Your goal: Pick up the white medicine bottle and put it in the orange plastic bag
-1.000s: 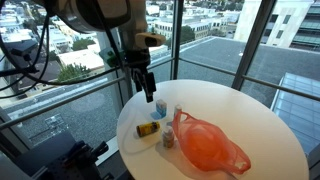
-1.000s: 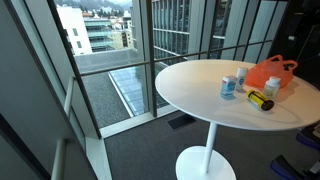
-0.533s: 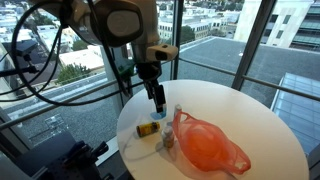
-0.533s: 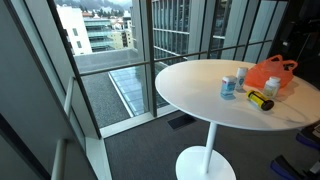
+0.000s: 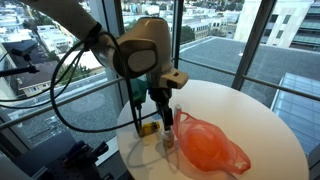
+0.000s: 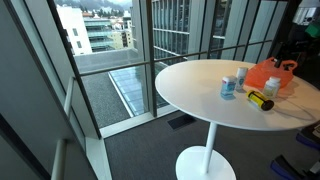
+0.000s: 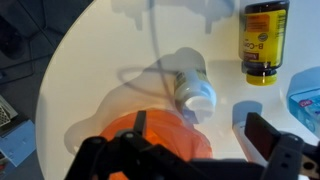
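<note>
The robot needs to lower its open gripper to the white medicine bottle next, so that its fingers come down around the white cap (image 5: 168, 134) (image 7: 200, 101).
The white medicine bottle (image 7: 192, 84) stands upright on the round white table (image 7: 100, 60), its white cap towards the wrist camera, right beside the orange plastic bag (image 7: 150, 138). It also shows in both exterior views (image 5: 168, 138) (image 6: 272, 87). The bag (image 5: 205, 146) (image 6: 270, 71) lies on the table with its handles up. My gripper (image 7: 185, 150) hovers above the bottle and the bag's edge, jaws wide apart and empty; both dark fingers show. In an exterior view the gripper (image 5: 165, 110) hangs just above the bottle.
A dark bottle with a yellow label (image 7: 265, 40) (image 5: 148, 128) (image 6: 262, 100) lies on its side near the white bottle. A blue pack (image 7: 305, 95) and one other small white container (image 6: 230, 86) stand nearby. Floor-to-ceiling windows (image 6: 110, 60) surround the table.
The arm has swung from the table's window side across and down, so the gripper now hangs over the white bottle and the bag. The objects have not moved.
</note>
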Motion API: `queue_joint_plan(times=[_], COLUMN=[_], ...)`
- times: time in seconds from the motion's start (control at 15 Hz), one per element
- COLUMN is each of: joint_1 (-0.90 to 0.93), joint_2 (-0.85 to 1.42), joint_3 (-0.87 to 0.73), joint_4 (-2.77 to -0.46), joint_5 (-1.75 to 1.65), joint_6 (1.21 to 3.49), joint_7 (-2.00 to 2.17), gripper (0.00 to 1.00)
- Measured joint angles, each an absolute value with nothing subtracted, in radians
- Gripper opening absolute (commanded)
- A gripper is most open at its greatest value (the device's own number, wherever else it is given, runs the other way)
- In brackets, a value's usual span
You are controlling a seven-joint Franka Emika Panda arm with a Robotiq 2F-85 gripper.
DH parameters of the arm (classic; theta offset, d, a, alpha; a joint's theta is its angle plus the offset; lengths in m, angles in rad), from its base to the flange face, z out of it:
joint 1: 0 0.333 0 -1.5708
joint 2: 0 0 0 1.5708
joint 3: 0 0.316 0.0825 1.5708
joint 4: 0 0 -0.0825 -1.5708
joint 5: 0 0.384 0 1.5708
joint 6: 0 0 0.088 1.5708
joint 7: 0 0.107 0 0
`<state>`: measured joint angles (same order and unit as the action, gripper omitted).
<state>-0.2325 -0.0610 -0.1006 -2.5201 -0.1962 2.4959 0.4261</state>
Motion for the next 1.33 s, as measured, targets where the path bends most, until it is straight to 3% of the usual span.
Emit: queue_joint_plan(times=[0.73,0.8,0.93,1.33], joint_1=[-0.176,-0.169,-0.155,-0.120], joint_2=[0.139,0.149,0.166,0.192], joint_3=[-0.157,-0.163,-0.175,-0.196], joint_4=[-2.419,-2.413,-2.404,-2.398], joint_5=[-0.196,-0.196,-0.196,-0.196], joint_6=[2.564,2.564,2.564,2.564], joint_7=[0.525,0.528,0.530,0.533], gripper=[0.97,0.73,0.67,0.19])
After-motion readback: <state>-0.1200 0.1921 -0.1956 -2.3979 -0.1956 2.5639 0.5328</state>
